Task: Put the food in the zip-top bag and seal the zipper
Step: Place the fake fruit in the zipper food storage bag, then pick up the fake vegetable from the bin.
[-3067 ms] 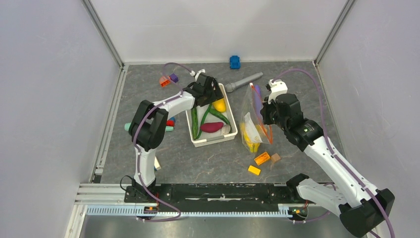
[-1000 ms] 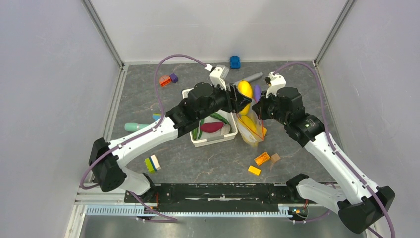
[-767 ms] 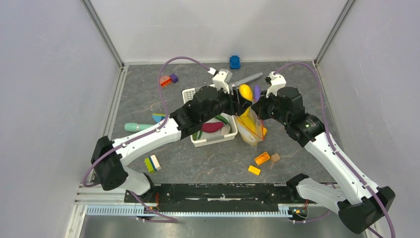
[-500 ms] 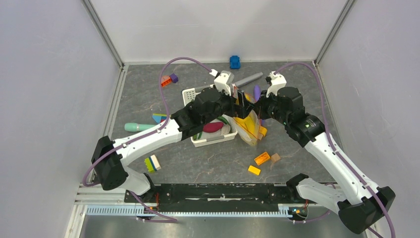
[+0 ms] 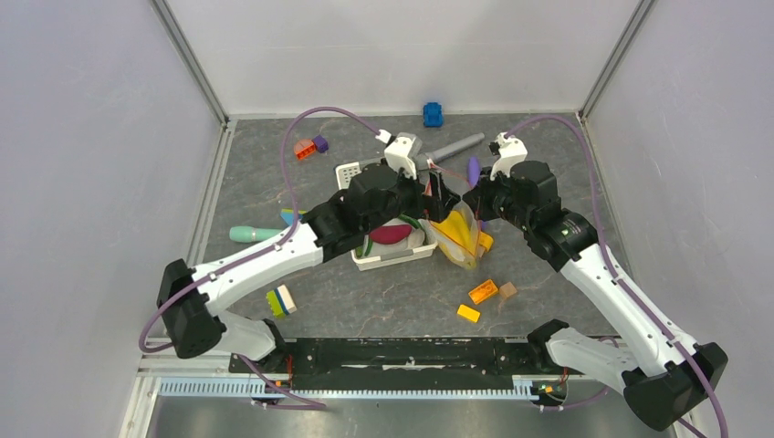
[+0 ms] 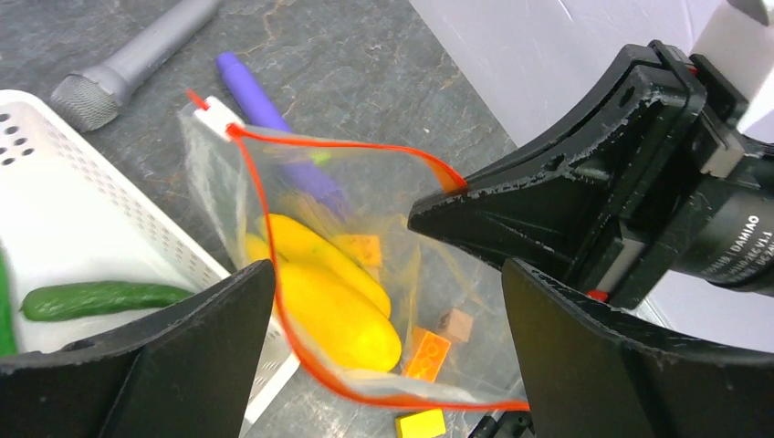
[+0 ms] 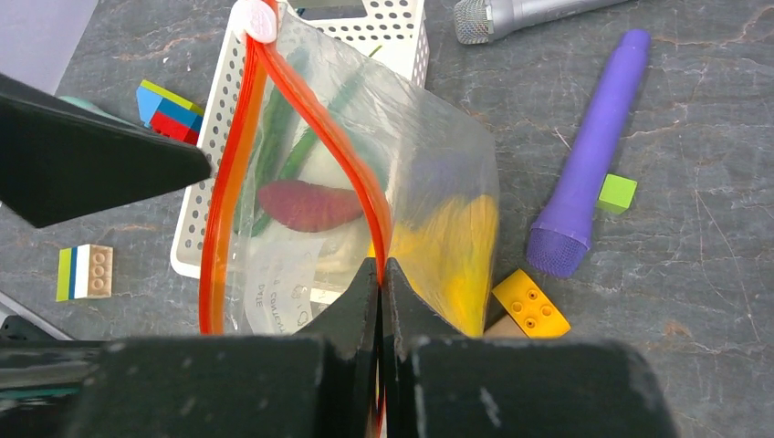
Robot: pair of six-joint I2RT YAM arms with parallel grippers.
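Note:
I will next move my left gripper left in the top view and down onto the cucumber farthest from the bag, since it's still in the basket.
My right gripper (image 7: 379,278) is shut on the orange-red zipper (image 7: 239,164) of the clear zip-top bag (image 7: 447,160) and holds its mouth open. Yellow food (image 6: 333,306) lies inside the bag. My left gripper (image 6: 388,360) hangs open just above the mouth with nothing between its fingers (image 6: 173,365). A purple-red sweet potato (image 5: 388,234) and a dark-green cucumber (image 6: 91,298) lie in the white basket (image 5: 392,259) beside the bag (image 5: 461,239). In the top view the left gripper (image 5: 439,203) and right gripper (image 5: 472,196) stand close together.
A long purple cylinder (image 7: 593,155) and a grey microphone (image 6: 128,59) lie behind the bag. Orange (image 5: 483,291) and yellow (image 5: 468,313) blocks sit in front of it, a green cube (image 7: 618,193) to its right. Stacked blocks (image 5: 281,300) lie at the near left.
My left gripper carried a yellow piece from the basket over the bag, opened, and the piece dropped inside. The right gripper kept its hold on the rim.

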